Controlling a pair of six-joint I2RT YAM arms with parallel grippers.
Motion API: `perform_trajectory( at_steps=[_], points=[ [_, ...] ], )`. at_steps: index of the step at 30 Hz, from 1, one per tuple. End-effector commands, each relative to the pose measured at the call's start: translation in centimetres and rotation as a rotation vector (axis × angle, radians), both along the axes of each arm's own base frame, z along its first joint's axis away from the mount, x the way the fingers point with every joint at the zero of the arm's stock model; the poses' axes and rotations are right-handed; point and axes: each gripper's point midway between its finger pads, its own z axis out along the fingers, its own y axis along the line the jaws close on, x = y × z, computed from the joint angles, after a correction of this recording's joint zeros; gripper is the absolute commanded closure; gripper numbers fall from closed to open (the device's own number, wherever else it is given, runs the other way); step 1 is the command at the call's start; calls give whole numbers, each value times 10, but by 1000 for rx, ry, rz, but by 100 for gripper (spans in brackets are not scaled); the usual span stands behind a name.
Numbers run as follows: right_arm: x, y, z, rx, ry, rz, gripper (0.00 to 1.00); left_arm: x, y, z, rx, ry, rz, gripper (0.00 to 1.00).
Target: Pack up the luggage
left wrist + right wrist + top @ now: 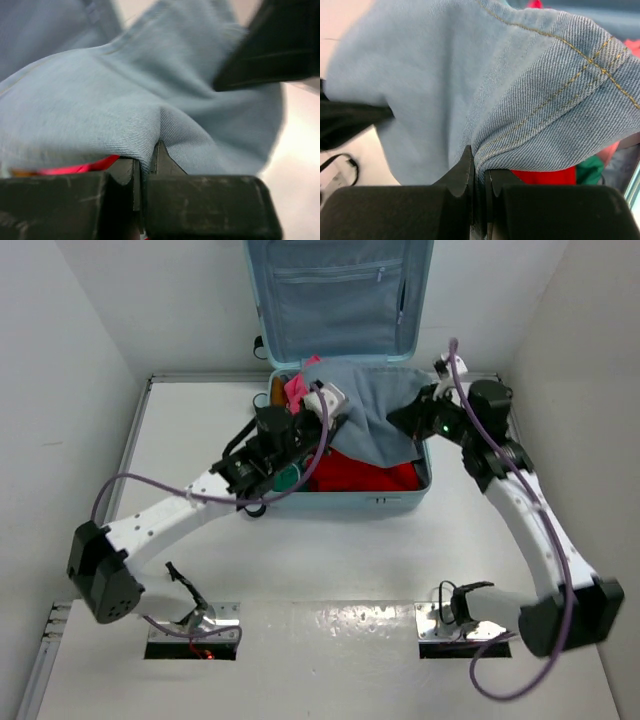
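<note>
My right gripper should next descend, moving left in the top view, and release the denim onto the red garment (pixel 355 475) (pixel 549 177), as the denim hangs above the luggage's tray.
The pale blue luggage (pixel 345 502) lies open at the table's far middle, its lid (pixel 340 300) upright against the back wall. A light blue denim garment (pixel 375 410) is spread over its tray, above a red garment (pixel 355 475). My left gripper (pixel 318 405) is shut on the denim's left edge (pixel 150 135). My right gripper (pixel 410 418) is shut on the denim's right edge (pixel 520 125). Both hold the cloth over the tray. In the left wrist view, the right gripper (pixel 270 45) shows as a dark shape beyond the cloth.
A pink item (pixel 296 388) and an orange item (pixel 260 400) sit at the tray's far left, a green item (pixel 287 478) near its front left. White walls enclose the table on three sides. Two metal plates (pixel 200 620) (pixel 445 620) lie near the arm bases.
</note>
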Motion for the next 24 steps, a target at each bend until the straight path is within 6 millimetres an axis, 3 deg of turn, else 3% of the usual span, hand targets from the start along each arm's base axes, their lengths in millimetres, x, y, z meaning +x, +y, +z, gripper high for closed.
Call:
perform_trajectory(
  at_steps=[1, 2, 4, 5, 6, 8, 9, 11, 13, 14, 15, 17, 18, 19, 21, 22, 23, 24],
  points=[
    [27, 11, -10, 4, 16, 65, 100, 54, 32, 11, -21, -18, 142, 100],
    [46, 15, -34, 13, 99, 57, 100, 75, 43, -15, 3, 45, 170, 100],
    [52, 15, -63, 5, 230, 46, 100, 96, 60, -59, 48, 166, 223, 100],
    [70, 17, -97, 6, 349, 30, 100, 105, 67, -77, 29, 245, 244, 100],
    [76, 12, -101, 11, 396, 8, 100, 121, 84, -112, 46, 342, 263, 100],
    [86, 7, -141, -18, 517, -20, 100, 124, 97, -150, 60, 464, 255, 98],
    [89, -2, -146, -37, 546, -46, 100, 124, 111, -171, 58, 531, 283, 97],
    [90, -5, -165, -71, 575, -48, 100, 112, 109, -202, 88, 624, 235, 91],
    [97, -9, -174, -114, 576, -65, 100, 105, 111, -210, 98, 652, 205, 70],
    [93, -10, -178, -145, 593, -52, 90, 101, 113, -219, 101, 684, 191, 60],
    [96, -10, -178, -154, 592, -55, 83, 102, 117, -219, 99, 683, 183, 40],
    [100, -12, -168, -166, 572, -59, 67, 108, 113, -192, 40, 643, 100, 25],
    [99, -13, -158, -165, 556, -59, 51, 110, 113, -181, 12, 625, 53, 14],
    [103, -21, -147, -160, 544, -74, 45, 115, 118, -146, -26, 550, -8, 0],
    [103, -21, -118, -123, 506, -52, 34, 124, 127, -105, -50, 445, -41, 0],
    [106, -34, -94, -93, 459, -76, 30, 130, 140, -88, -63, 406, -54, 0],
    [108, -35, -66, -45, 410, -79, 24, 140, 149, -43, -80, 296, -38, 0],
    [110, -38, -50, -23, 372, -81, 22, 146, 157, -22, -129, 278, -18, 0]
  ],
)
